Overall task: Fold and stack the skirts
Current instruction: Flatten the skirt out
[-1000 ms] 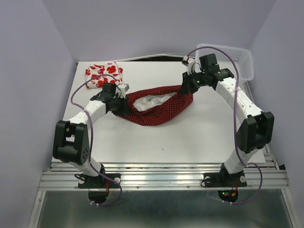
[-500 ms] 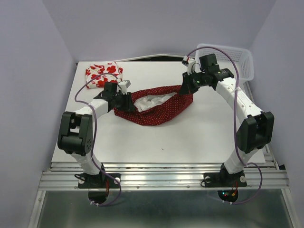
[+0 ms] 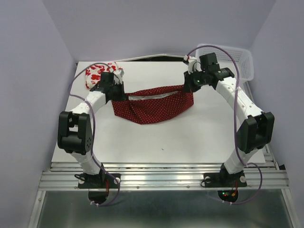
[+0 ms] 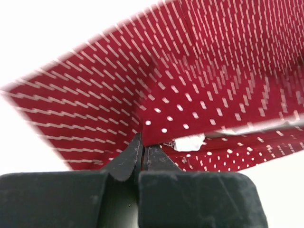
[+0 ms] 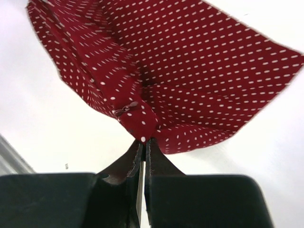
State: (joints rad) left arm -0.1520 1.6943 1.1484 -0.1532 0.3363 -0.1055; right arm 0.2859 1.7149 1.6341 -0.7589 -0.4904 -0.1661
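Note:
The dark red dotted skirt (image 3: 152, 105) sags, so my left gripper will next rise, then move back and down to release the skirt's corner on the bare near tabletop.
The dark red dotted skirt (image 3: 152, 105) hangs stretched between my two grippers over the middle of the table, its lower edge sagging toward the surface. My left gripper (image 3: 116, 91) is shut on its left top corner; in the left wrist view the cloth (image 4: 190, 85) runs into the closed tips (image 4: 143, 145). My right gripper (image 3: 190, 86) is shut on the right top corner, with the skirt (image 5: 190, 66) pinched at the tips (image 5: 144, 140). The white skirt with red flowers (image 3: 96, 72) lies bunched at the back left, partly behind my left arm.
A white plastic lattice basket (image 3: 235, 59) stands at the back right corner of the white table (image 3: 190, 137). Purple walls close in the sides and back. Purple cables loop above both arms.
My left gripper closed on the skirt's left corner and lifted it toward the back. The skirt's sagging open mouth pulled taut into a flat band. The right arm barely moved.

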